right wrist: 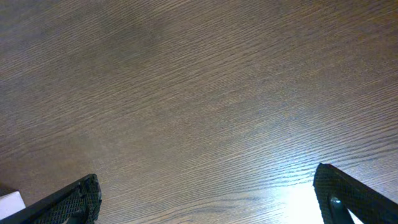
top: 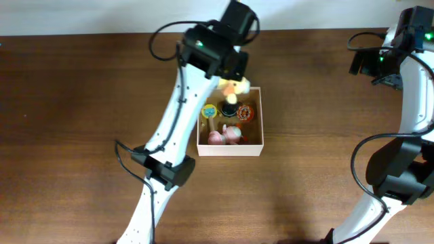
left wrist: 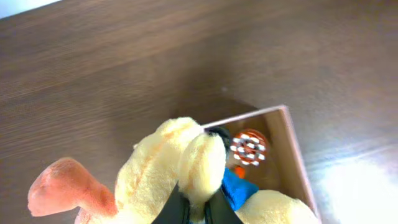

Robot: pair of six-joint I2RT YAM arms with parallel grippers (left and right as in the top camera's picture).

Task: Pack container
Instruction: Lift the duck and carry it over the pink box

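The cream-yellow plush toy [left wrist: 180, 168] is still hanging across the box's far edge, so I will move my left gripper back and down into the box next, over the pink plush [top: 226, 135].
The container [top: 229, 148] is a square box with white outer walls and a tan inside, at the table's middle. It holds a pink plush [top: 226, 135], a yellow-blue round toy [top: 209, 111] and an orange round toy [top: 245, 112]. My left gripper [top: 234, 80] hangs over the box's far edge, shut on a cream-yellow plush toy [left wrist: 180, 168] with an orange foot [left wrist: 62, 186]. In the left wrist view the box's corner [left wrist: 292, 155] and a red-and-white patterned toy [left wrist: 249, 147] show below the plush. My right gripper [right wrist: 205, 199] is open and empty above bare wood at the far right.
The brown wooden table [top: 74, 95] runs all round the box. The left arm's links [top: 166, 169] cross the table left of the box. The right arm [top: 400, 135] stands at the right edge. A white wall edge lies along the back.
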